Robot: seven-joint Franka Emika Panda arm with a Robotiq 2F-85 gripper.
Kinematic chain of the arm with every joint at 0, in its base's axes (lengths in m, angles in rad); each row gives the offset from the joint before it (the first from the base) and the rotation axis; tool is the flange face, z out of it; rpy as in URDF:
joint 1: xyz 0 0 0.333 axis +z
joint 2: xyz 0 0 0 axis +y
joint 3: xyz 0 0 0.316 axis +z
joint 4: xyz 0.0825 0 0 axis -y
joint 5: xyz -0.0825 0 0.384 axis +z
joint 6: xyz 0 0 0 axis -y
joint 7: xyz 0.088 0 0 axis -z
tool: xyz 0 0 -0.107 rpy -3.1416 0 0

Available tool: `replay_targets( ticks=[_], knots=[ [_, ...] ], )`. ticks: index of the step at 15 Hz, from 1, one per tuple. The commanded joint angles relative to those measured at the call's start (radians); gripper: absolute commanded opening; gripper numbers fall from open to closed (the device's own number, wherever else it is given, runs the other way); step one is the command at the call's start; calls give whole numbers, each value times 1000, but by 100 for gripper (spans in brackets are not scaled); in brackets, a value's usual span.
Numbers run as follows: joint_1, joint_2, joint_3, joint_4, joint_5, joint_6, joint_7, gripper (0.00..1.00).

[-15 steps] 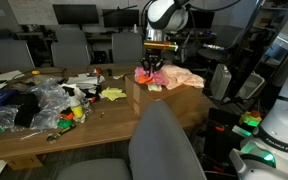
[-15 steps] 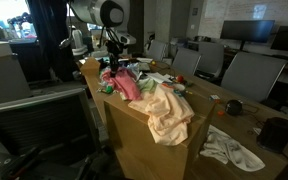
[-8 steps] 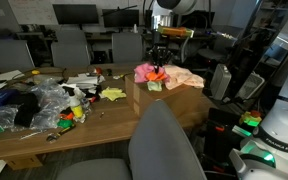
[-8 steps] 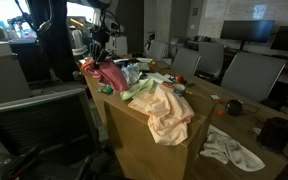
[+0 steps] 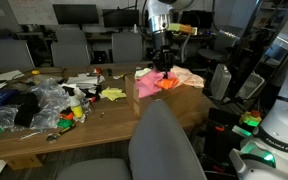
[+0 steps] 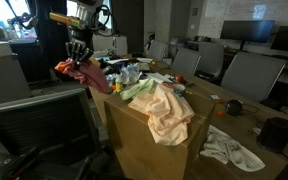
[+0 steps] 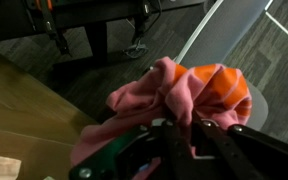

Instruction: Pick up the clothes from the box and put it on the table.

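Note:
The gripper will next pull back and down toward the grey chair back to release the pink cloth, because the chair back is below it, clear of the box.
My gripper [image 5: 163,60] is shut on a pink and orange garment [image 5: 165,82] and holds it hanging in the air beside the cardboard box [image 5: 174,108]. In an exterior view the gripper [image 6: 79,50] and the garment [image 6: 85,73] hang beyond the far end of the box [image 6: 134,135]. A peach cloth [image 6: 166,112] and a green cloth [image 6: 140,90] lie draped over the box. In the wrist view the pink and orange garment [image 7: 159,92] bunches between the fingers [image 7: 176,132].
The wooden table [image 5: 94,122] holds plastic bags, toys and a yellow item [image 5: 112,94]. A grey chair back [image 5: 164,145] stands in front. A white cloth [image 6: 230,149] lies on the table beside the box. Office chairs and monitors stand around.
The gripper has risen with the pink garment, pulling it free of the box, and carried it sideways past the box's end.

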State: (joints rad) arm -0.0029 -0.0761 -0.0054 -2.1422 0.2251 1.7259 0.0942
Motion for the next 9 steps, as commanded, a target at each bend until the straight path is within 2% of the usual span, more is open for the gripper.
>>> replay_targets(
  ticks=[1, 9],
  knots=[
    [33, -15, 27, 7, -4, -83, -126, 4],
    [94, -30, 80, -3, -68, -243, -414, 4]
  ],
)
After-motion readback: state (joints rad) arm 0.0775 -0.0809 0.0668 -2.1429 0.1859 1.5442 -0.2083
